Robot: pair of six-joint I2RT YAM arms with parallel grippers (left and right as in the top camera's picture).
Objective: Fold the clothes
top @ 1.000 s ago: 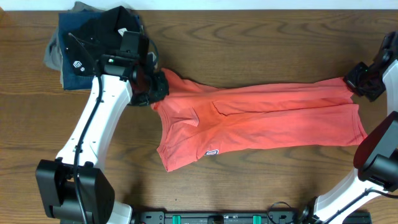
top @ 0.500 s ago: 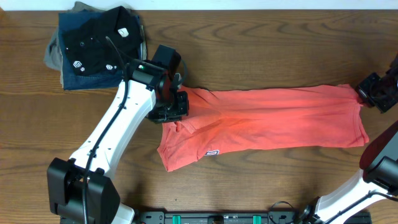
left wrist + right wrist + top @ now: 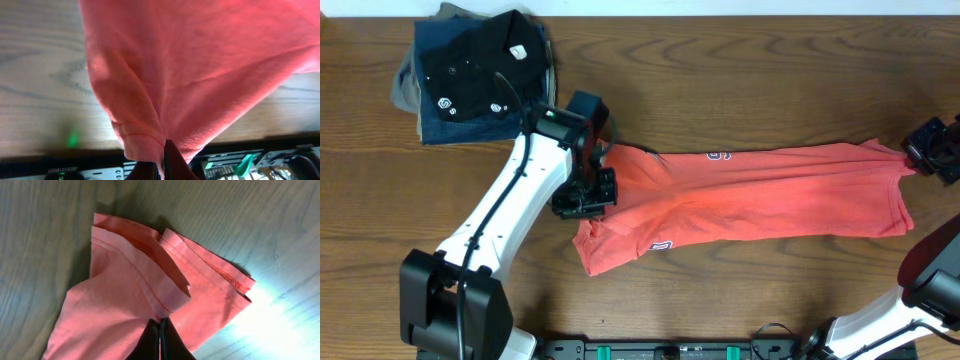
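My left gripper brings the shirt's held end down next, still bunched above the table, toward the wood, and then opens there.
The clothes, a red-orange T-shirt, lie stretched across the wooden table, folded lengthwise into a long band. A small white print shows near its upper edge and another near its lower left. My left gripper is shut on the shirt's left end; in the left wrist view its jaws pinch the cloth, which hangs bunched in front of them. My right gripper is shut on the shirt's upper right corner at the table's right edge. The right wrist view has its jaws closed on a hemmed fold.
A pile of folded garments sits at the back left: a black shirt with small white logos on blue and khaki pieces. It lies close behind my left arm. Bare wood surrounds the shirt in front and behind.
My left gripper has carried the shirt's left end from near the pile toward the front and right. The right gripper has pulled its corner further right. The band now lies flatter.
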